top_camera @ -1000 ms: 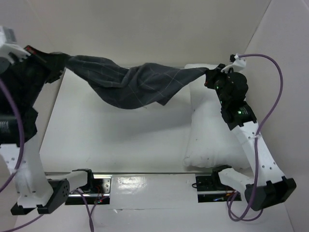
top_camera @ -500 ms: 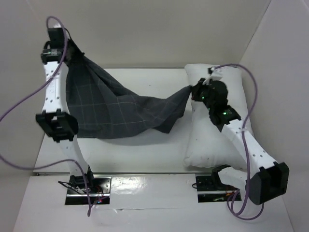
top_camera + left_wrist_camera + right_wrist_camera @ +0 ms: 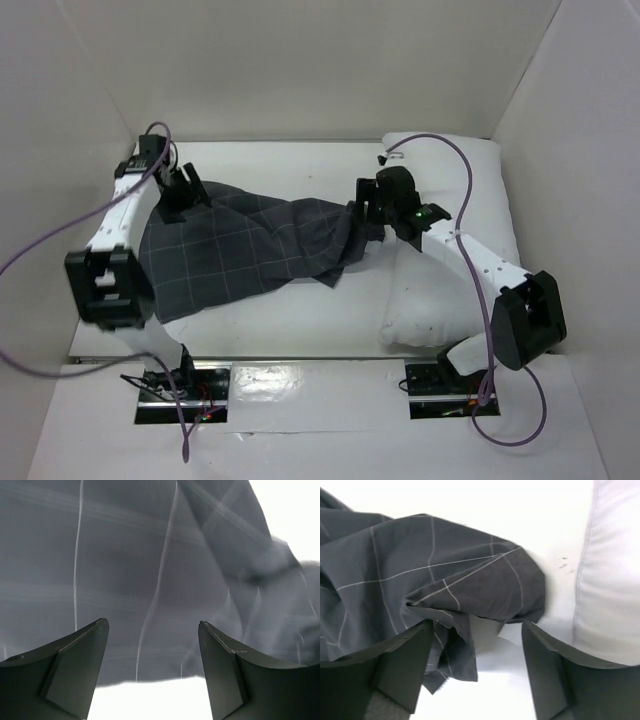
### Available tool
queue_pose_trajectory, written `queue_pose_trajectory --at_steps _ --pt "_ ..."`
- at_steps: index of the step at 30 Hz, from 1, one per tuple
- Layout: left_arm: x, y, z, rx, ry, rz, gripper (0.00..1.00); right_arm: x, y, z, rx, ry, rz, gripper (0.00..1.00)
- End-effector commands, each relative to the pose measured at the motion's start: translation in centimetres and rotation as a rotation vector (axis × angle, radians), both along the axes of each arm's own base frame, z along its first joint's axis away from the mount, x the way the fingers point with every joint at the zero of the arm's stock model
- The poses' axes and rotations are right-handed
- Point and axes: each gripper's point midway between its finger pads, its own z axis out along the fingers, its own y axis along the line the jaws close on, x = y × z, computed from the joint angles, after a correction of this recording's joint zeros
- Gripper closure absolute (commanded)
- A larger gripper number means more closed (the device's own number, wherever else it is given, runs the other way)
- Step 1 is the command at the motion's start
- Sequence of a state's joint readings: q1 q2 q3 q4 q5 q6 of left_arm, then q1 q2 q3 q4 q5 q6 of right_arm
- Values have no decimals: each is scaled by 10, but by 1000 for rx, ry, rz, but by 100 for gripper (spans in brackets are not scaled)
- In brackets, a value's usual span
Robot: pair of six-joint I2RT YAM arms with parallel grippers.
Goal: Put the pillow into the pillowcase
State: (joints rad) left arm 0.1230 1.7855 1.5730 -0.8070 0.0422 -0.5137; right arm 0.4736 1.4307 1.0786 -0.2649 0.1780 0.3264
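The pillowcase's near edge (image 3: 188, 302) lies loose on the tabletop, so the robot's left gripper will next swing back toward the robot's base and lower onto that edge.
The dark grey pillowcase (image 3: 245, 250) with thin light grid lines lies limp and crumpled across the middle of the table. The plump white pillow (image 3: 455, 275) rests along the right side. My left gripper (image 3: 190, 190) stands open over the pillowcase's far left corner; in the left wrist view the cloth (image 3: 150, 570) fills the frame beyond the spread fingers (image 3: 80, 660). My right gripper (image 3: 362, 215) is open at the pillowcase's right end, beside the pillow. In the right wrist view the cloth's edge (image 3: 470, 590) lies loose between the jaws, with the pillow (image 3: 610, 580) at the right.
White walls (image 3: 60, 130) enclose the table on the left, back and right. The right arm (image 3: 480, 265) stretches over the pillow. Purple cables (image 3: 40, 250) loop beside both arms. The arm bases sit on a rail (image 3: 300, 375) at the near edge.
Both grippers came down from holding the pillowcase stretched in the air and opened. The pillowcase dropped and now lies on the table; the right gripper moved left off the pillow.
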Motion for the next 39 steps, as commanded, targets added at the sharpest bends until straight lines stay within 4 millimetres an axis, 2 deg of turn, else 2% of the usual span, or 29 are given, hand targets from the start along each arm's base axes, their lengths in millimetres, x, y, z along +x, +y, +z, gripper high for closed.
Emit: queue_pose_trajectory --at_steps 1,2,3,4,5,7,8,9,10,12,15,16,17,18,21,22,23,25,26,27,29,30,31,33,34,35,36,38,39 --pt "-40 -5 25 -29 -110 111 16 -1 -12 27 -17 -36 -77 19" --pt "-51 -6 19 -48 -108 125 16 -5 -12 28 -18 -34 -87 17" --pt "-74 -8 -2 -53 -53 153 16 -7 -16 40 -7 -53 -108 17" --pt "-85 -7 6 -42 -84 157 16 -9 -15 46 -4 -70 -109 17" --pt "-106 -6 -12 -31 -29 182 16 -16 -14 55 10 -92 -99 17" --pt "-132 -7 -24 -29 15 218 14 -23 -12 60 -32 -124 -89 17" --pt "-145 -7 -25 -23 18 236 14 -29 -11 56 -63 -110 -76 17" --pt "-163 -6 -43 -8 65 258 14 -34 -8 58 -74 -117 -72 17" --pt "-171 -6 -50 -5 78 275 14 -39 -7 56 -107 -116 -67 17" --pt "-179 -5 -50 28 104 309 21 -53 10 49 -160 -109 -15 17" --pt "-174 -12 -47 -6 112 322 22 -74 42 27 -210 -61 83 17" --pt "-178 -13 -55 -8 139 331 22 -77 50 18 -220 -44 103 17" --pt "-180 -16 -59 -25 158 335 21 -91 65 4 -227 -13 171 17" --pt "-184 -15 -65 -36 181 344 18 -96 72 -2 -218 -2 188 17" --pt "-193 -21 -89 -59 225 351 18 -113 94 -34 -192 75 264 16" --pt "-194 -21 -97 -59 236 351 19 -114 98 -38 -178 89 272 16" --pt "-199 -19 -107 -58 262 361 19 -119 100 -54 -195 130 292 16" --pt "-199 -23 -122 -87 322 372 19 -121 107 -63 -188 165 310 19" --pt "-201 -29 -128 -116 344 354 19 -123 109 -77 -206 201 323 19" --pt "-194 -28 -135 -116 341 353 19 -123 114 -78 -201 211 333 21" --pt "-200 -28 -147 -122 379 354 19 -124 117 -88 -204 239 337 26" --pt "-193 -26 -148 -118 371 339 23 -125 116 -99 -225 261 336 29" --pt "-191 -24 -149 -120 378 348 27 -124 121 -101 -219 265 343 31" --pt "-181 -22 -147 -120 367 348 48 -123 121 -115 -251 291 349 32" --pt "-177 -22 -144 -120 356 347 82 -120 125 -116 -245 284 349 32" --pt "-172 -21 -141 -129 344 344 99 -120 125 -121 -254 294 349 32" --pt "-161 -19 -129 -130 301 342 100 -117 124 -129 -271 294 337 32" --pt "-151 -17 -116 -130 267 340 100 -113 123 -137 -274 301 326 32" --pt "-142 -14 -100 -118 231 332 100 -108 121 -146 -280 310 314 32"
